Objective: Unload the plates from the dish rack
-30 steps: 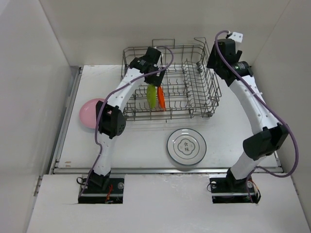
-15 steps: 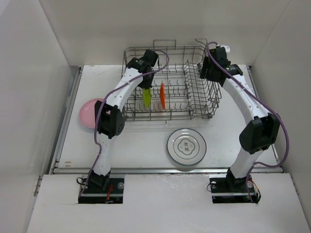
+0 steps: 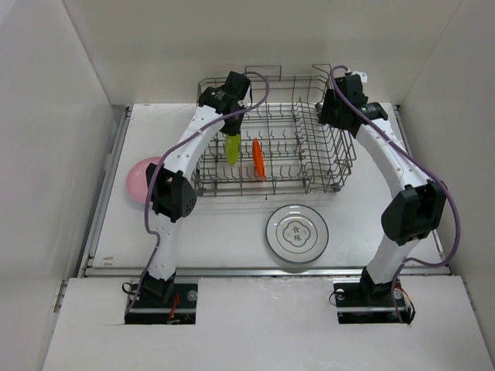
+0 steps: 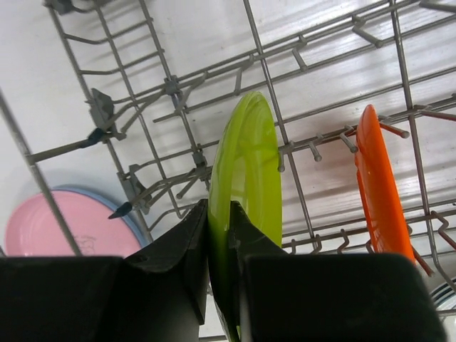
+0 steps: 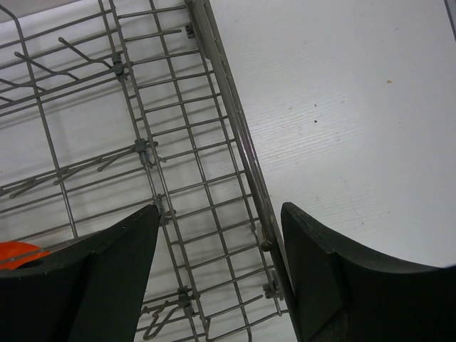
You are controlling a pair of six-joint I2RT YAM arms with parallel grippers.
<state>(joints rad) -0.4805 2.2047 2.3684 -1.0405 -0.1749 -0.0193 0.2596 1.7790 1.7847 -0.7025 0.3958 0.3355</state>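
Note:
My left gripper lifts the lime plate (image 3: 231,148) next, carries it back and down, and then lets it go, because the bare tabletop by the white plate is back and below it.
The grey wire dish rack (image 3: 341,165) stands at the back of the table. A lime green plate (image 3: 231,148) stands on edge in it, and my left gripper (image 3: 232,130) is shut on its rim. In the left wrist view both black fingers press the lime plate (image 4: 246,171) at the left gripper (image 4: 219,211). An orange plate (image 3: 258,158) (image 4: 381,192) stands on edge just right of it, among the rack's tines (image 4: 174,85). My right gripper (image 3: 334,116) (image 5: 221,214) is open over the rack's right wall (image 5: 239,135), holding nothing.
A pink plate (image 3: 139,179) (image 4: 64,224) lies on a blue one (image 4: 96,194) on the table left of the rack. A white grey-rimmed plate (image 3: 297,233) with a printed centre lies flat in front of the rack. Side walls enclose the table.
My left gripper has shut on the lime green plate and raised it slightly towards the back. The right gripper has swung left and down over the rack's right end.

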